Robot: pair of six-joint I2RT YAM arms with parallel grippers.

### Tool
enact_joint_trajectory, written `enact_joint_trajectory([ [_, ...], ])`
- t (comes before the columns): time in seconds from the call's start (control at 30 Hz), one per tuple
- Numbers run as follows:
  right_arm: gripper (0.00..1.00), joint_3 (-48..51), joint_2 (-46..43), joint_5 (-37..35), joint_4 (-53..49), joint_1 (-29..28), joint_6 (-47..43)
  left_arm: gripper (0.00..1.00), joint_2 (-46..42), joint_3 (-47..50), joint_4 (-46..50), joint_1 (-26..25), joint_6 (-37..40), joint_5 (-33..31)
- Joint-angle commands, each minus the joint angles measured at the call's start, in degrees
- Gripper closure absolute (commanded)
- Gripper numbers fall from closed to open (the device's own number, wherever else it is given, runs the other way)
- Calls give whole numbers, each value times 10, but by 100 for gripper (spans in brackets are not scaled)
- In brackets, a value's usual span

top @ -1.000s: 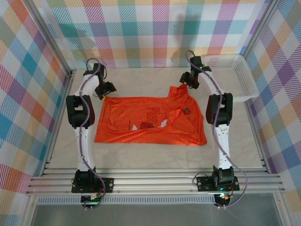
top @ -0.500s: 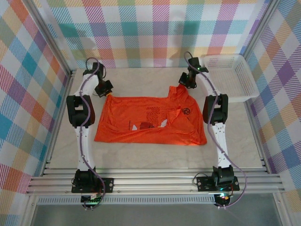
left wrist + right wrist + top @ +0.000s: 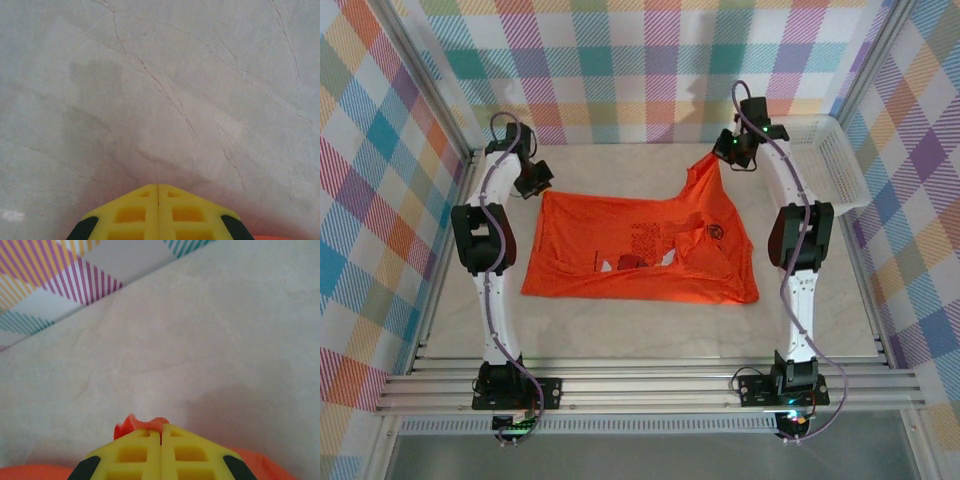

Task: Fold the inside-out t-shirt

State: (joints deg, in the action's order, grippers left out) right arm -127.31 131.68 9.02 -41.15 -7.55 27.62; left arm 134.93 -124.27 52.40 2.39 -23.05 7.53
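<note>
My left gripper next draws the shirt's fold back and down to the shirt's side edge (image 3: 534, 256) opposite the basket, to release it there.
The bright orange inside-out t-shirt (image 3: 640, 250) lies spread across the middle of the table, its chest print (image 3: 635, 262) showing faintly. My left gripper (image 3: 540, 188) sits at the shirt's far left corner, jaws pressed together (image 3: 158, 188), with an orange sliver at the bottom right of the left wrist view. My right gripper (image 3: 722, 155) holds the far right corner lifted off the table. A tuft of orange fabric (image 3: 132, 426) pokes out past its shut fingertips (image 3: 161, 432).
A white mesh basket (image 3: 835, 165) stands at the back right, close to the right arm. Plaid walls enclose the marble tabletop (image 3: 620, 165) on three sides. Bare table lies behind and in front of the shirt.
The right gripper has risen and moved back and right, pulling the shirt's far right corner up. The left gripper has drawn the far left corner farther back and slightly left, stretching the top edge.
</note>
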Motion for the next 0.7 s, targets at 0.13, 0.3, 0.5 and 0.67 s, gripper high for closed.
enact_joint_trajectory([
  [0.13, 100, 186, -146, 41, 61, -1, 3, 99, -83, 53, 4, 5, -1, 0],
  [0.3, 100, 325, -248, 42, 100, -10, 9, 99, -149, 150, -35, 5, -8, 9],
  [0.5, 99, 465, -357, 23, 119, -27, 11, 98, -234, 274, -68, 5, -10, 4],
  [0.67, 97, 560, -442, 18, 124, -41, 22, 98, -296, 363, -79, 6, -8, -24],
])
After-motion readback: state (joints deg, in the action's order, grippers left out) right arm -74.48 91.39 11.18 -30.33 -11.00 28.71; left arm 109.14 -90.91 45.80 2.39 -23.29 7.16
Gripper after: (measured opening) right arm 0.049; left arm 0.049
